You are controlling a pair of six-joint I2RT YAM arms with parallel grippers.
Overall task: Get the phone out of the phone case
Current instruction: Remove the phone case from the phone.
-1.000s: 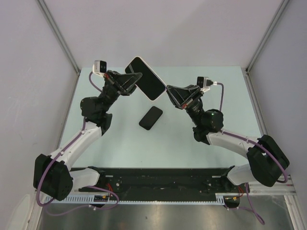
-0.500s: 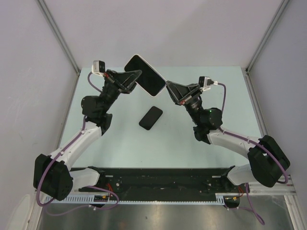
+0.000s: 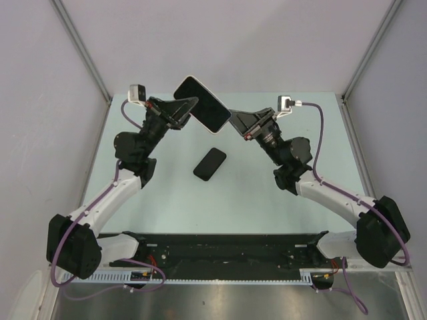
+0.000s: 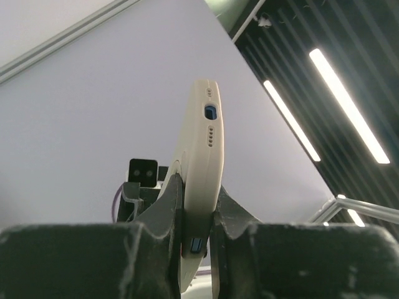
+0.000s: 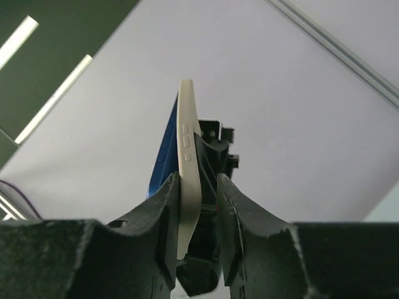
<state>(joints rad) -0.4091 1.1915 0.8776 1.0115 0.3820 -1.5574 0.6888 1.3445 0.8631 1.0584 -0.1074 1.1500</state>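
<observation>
Down and to the right in the top view, I need to bring my left gripper with the cased phone in it, then open it to free the case, since my right gripper straddles it.
The phone [image 3: 203,105] has a black screen and sits in a cream case. It is held in the air over the far middle of the table. My left gripper [image 3: 189,109] is shut on its left end; the left wrist view shows the cream case [image 4: 206,143] pinched edge-on between the jaws [image 4: 194,187]. My right gripper [image 3: 235,124] is part open round the case's right corner. In the right wrist view the cream case edge [image 5: 188,187] lies against one finger, with a slim gap to the other, and the blue phone edge [image 5: 163,156] shows beside it.
A black phone-shaped slab [image 3: 210,164] lies flat on the pale green table [image 3: 280,200], below the held phone. White walls and metal corner posts close in the table on three sides. A black rail [image 3: 227,250] runs along the near edge.
My right wrist has lifted and swung up, so its camera now points higher. The phone rose slightly and stays held by the left gripper. The left arm barely moved.
</observation>
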